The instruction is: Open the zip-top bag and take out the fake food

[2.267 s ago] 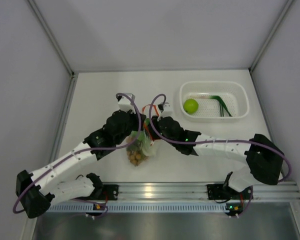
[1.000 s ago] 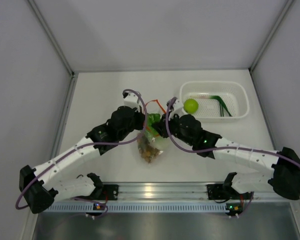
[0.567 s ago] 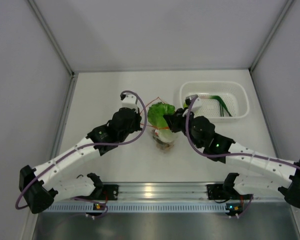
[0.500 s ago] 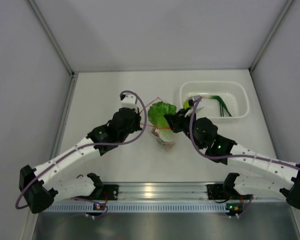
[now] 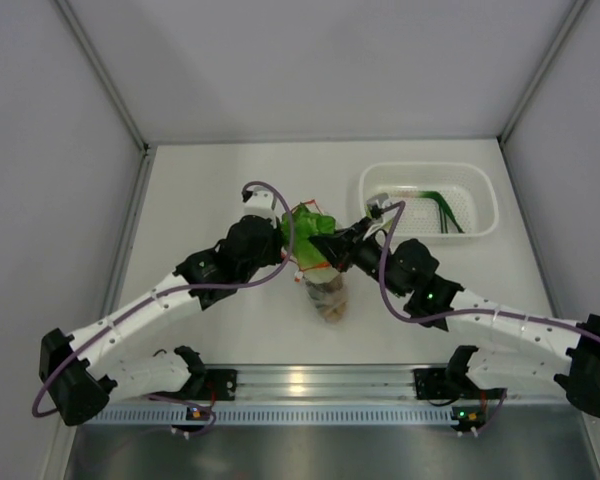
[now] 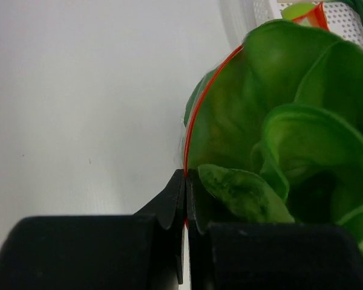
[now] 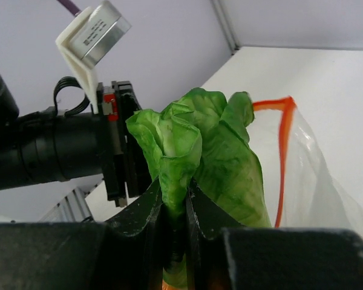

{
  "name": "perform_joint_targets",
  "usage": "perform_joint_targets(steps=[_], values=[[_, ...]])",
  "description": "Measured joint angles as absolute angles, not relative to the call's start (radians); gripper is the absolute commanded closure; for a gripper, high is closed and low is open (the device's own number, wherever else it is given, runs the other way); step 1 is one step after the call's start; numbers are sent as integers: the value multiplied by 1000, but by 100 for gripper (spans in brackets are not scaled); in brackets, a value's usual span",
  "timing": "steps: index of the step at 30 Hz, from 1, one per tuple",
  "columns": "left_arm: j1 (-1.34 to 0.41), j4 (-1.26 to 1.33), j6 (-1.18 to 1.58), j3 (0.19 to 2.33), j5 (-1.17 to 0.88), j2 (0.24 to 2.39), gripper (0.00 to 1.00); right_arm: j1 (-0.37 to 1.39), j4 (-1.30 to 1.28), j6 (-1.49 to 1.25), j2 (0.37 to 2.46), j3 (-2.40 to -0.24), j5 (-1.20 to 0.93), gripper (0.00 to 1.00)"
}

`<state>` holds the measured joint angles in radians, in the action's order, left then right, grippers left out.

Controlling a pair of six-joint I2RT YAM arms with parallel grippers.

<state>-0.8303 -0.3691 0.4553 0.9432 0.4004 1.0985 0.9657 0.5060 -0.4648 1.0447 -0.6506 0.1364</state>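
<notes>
My right gripper next lifts the lettuce [image 5: 305, 228] out of the bag, outward and down onto the basket's bottom. It then releases the lettuce, because bare space shows beside the stalks.
My left gripper [image 5: 282, 238] is shut on the orange-red zip strip [image 6: 190, 130] of the clear zip-top bag [image 5: 327, 292] and holds the bag up off the table. My right gripper [image 5: 330, 247] is shut on the green lettuce [image 5: 305, 228], whose leaves stick out of the bag's open mouth. The lettuce also shows in the left wrist view [image 6: 278, 121] and the right wrist view [image 7: 224, 157], ringed by the strip [image 7: 282, 157]. The brown ball cluster [image 5: 330, 312] lies in the hanging bag's bottom. A bit of the lime-green fruit [image 6: 297, 9] shows in the basket.
The white perforated basket [image 5: 480, 180] stands at the back right with thin green stalks [image 5: 445, 210] in it. My right wrist hangs over its left part. White walls close in the table on the left, back and right.
The lettuce has come up out of the bag in my right gripper and has now shifted a little left. The bag with the brown cluster has moved right. My right wrist now covers the lime.
</notes>
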Motion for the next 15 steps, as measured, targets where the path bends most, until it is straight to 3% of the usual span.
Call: perform_joint_targets(steps=[6,15], values=[[-829,-378,467,944,397,1058,100,963,599,-470,1094,-651,-2,100],[-826,-366,464,943,353,1036,100,963,703,-453,1096,-649,10,100]])
